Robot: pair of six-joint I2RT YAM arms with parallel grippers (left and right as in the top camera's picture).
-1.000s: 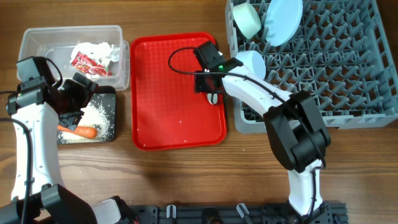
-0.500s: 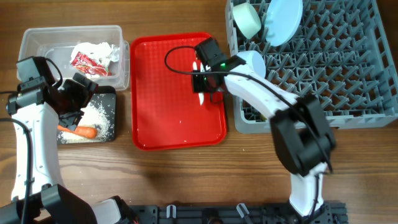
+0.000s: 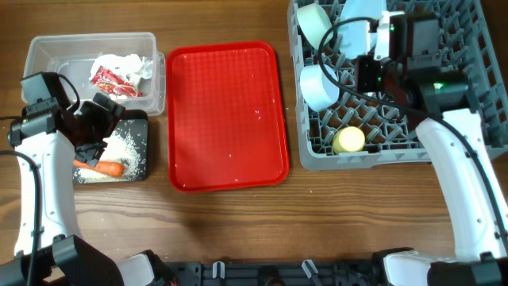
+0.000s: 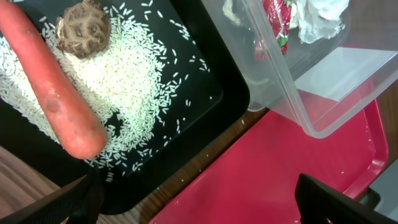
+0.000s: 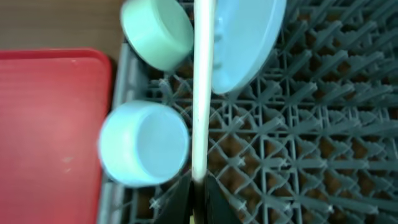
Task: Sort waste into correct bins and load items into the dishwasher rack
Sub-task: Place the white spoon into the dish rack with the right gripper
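Observation:
My right gripper comes down toward the rack's bare wires beside the light-blue bowl next and releases the spoon's handle, since that open spot lies below the gripper.
My right gripper is shut on the handle of the white plastic spoon and holds it above the grey dishwasher rack. In the rack stand the light-blue plate, the pale-green bowl, the light-blue bowl and the yellow cup. My left gripper hangs open and empty over the left part of the black tray. On that tray lie the carrot, loose rice and a brown lump. The clear tub holds the red-and-white wrapper and tissue.
The flat red serving tray lies between the bins and the rack with only a few specks on it. Bare wooden table runs along the front. The right arm's cable loops over the rack's left part.
My right gripper shut on the spoon on the red tray, then lifted it up and right over the rack. The yellow cup now shows. The left arm has not moved.

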